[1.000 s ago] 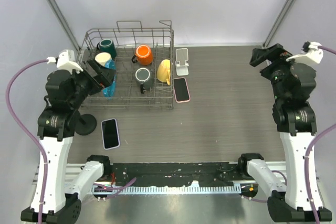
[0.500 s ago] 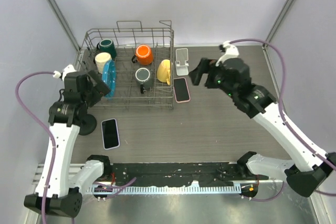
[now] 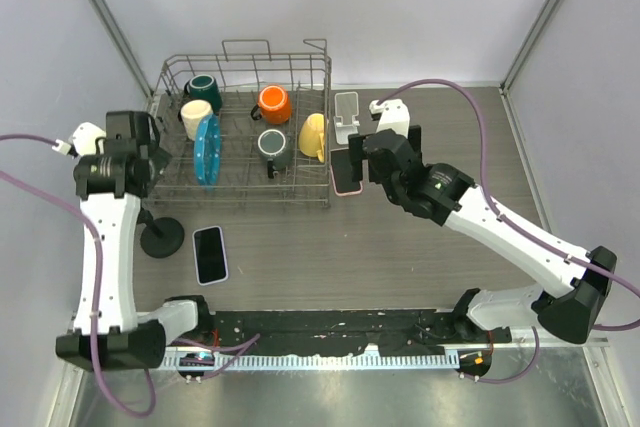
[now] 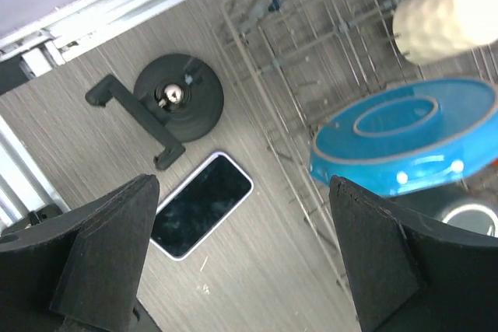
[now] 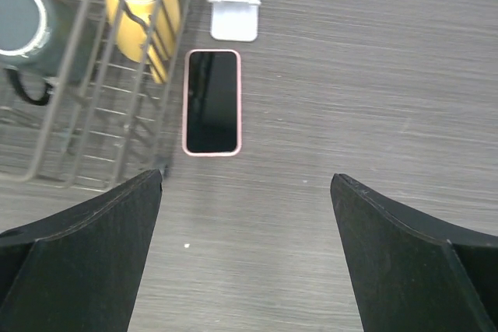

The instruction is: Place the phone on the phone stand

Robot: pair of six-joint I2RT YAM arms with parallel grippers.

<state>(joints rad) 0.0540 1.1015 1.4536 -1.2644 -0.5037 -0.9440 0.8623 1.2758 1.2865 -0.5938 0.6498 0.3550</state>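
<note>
My left gripper moves back and down next, turning so its fingers straddle the clamp bar [image 4: 140, 120] on top of the black stand, since that bar lies slanted in the wrist view.
A pink-cased phone [image 3: 346, 170] [image 5: 212, 102] lies flat, screen up, just in front of the white phone stand [image 3: 346, 115] [image 5: 233, 5]. My right gripper [image 3: 355, 154] [image 5: 246, 178] hovers above the phone, open and holding nothing. A second phone [image 3: 210, 254] [image 4: 201, 204] with a pale case lies near a black round-based stand [image 3: 160, 237] [image 4: 177, 97]. My left gripper [image 3: 138, 142] [image 4: 243, 184] hangs high beside the rack's left end, open and holding nothing.
A wire dish rack [image 3: 245, 199] at the back left holds a blue plate [image 3: 207, 147] and teal [image 3: 203, 87], cream [image 3: 195, 112], orange [image 3: 272, 102], grey [image 3: 273, 145] and yellow [image 3: 313, 134] mugs. Its right side stands close beside the pink phone.
My right arm has swung from the far right across the table to above the pink phone. My left arm has drawn back towards the left wall.
</note>
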